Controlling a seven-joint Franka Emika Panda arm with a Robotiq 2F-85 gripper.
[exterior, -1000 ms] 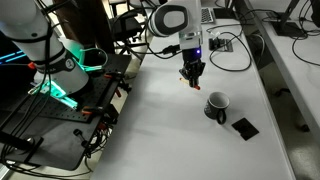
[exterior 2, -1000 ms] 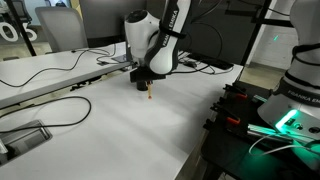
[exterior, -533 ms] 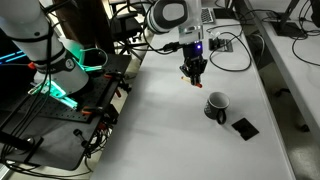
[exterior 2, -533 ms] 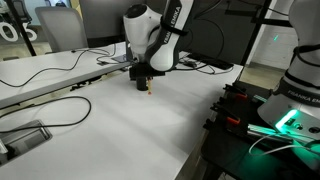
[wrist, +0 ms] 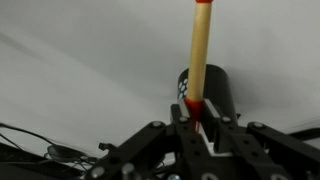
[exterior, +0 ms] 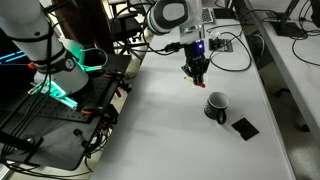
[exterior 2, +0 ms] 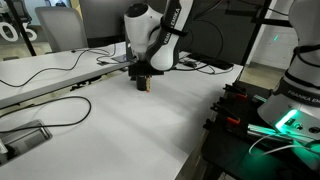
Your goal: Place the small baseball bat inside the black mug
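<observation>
The gripper moves across toward the black mug next and tilts to release the bat into the mug's opening (exterior: pixel 217 99), since the mug stands upright.
My gripper (wrist: pixel 197 118) is shut on the small wooden stick (wrist: pixel 200 50), which sticks out from the jaws with its pale shaft and red tip ahead. In an exterior view the gripper (exterior: pixel 197 76) hangs above the white table, up and left of the black mug (exterior: pixel 216 105). The mug stands upright on the table and shows behind the stick in the wrist view (wrist: pixel 218 88). In an exterior view the gripper (exterior 2: pixel 144 84) holds the stick tip (exterior 2: pixel 146 88) pointing down; the mug shows just behind it.
A flat black square pad (exterior: pixel 244 127) lies right of the mug. Cables (exterior: pixel 232 45) and equipment crowd the table's far end. A black frame with green lights (exterior: pixel 60 95) stands beside the table. More cables (exterior 2: pixel 40 105) lie on the table.
The gripper with the stick has moved a little toward the mug and slightly up; the mug and pad have not moved.
</observation>
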